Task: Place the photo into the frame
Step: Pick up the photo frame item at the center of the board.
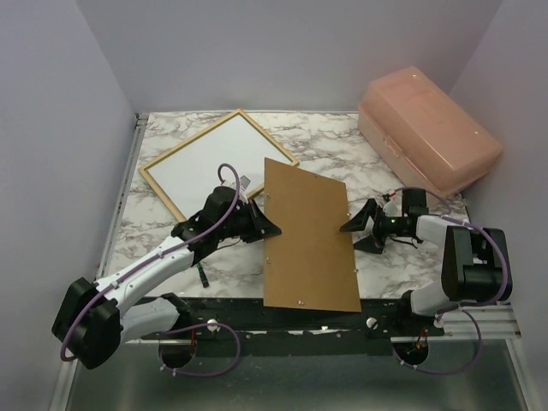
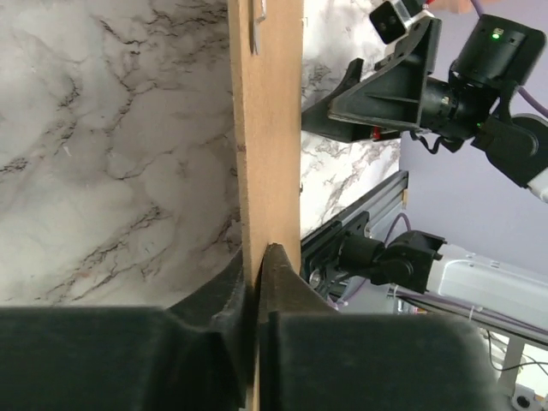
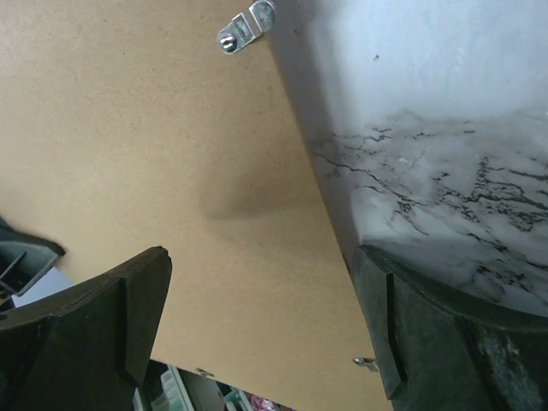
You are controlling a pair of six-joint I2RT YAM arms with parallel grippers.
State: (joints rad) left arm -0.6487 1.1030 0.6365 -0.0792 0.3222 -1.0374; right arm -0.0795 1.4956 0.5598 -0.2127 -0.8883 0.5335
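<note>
The frame's near bar [image 1: 258, 190] is outward of my right gripper and to its left in the top view. I will move onto it because the frame sits crooked.
The frame [image 1: 161, 184] lies at the back left with its pale wood rails up. A white sheet [image 1: 218, 163] fills it, apparently the photo with its white reverse up; no sunset picture shows. A plain brown backing board [image 1: 308, 248] sits mid-table, its near end over the table's front rail. My left gripper [image 1: 272, 224] is shut on the board's left edge [image 2: 267, 128], its fingers [image 2: 282, 274] pinching it. My right gripper [image 1: 349, 233] stands open at the board's right edge, the board [image 3: 154, 128] showing between its fingers [image 3: 385, 308].
A pink lidded plastic box [image 1: 428, 128] stands at the back right, close to the wall. Small metal tabs [image 3: 244, 30] stick out of the board's edge. The marble table [image 1: 334, 145] ends at a black and aluminium rail [image 1: 479, 321] in front.
</note>
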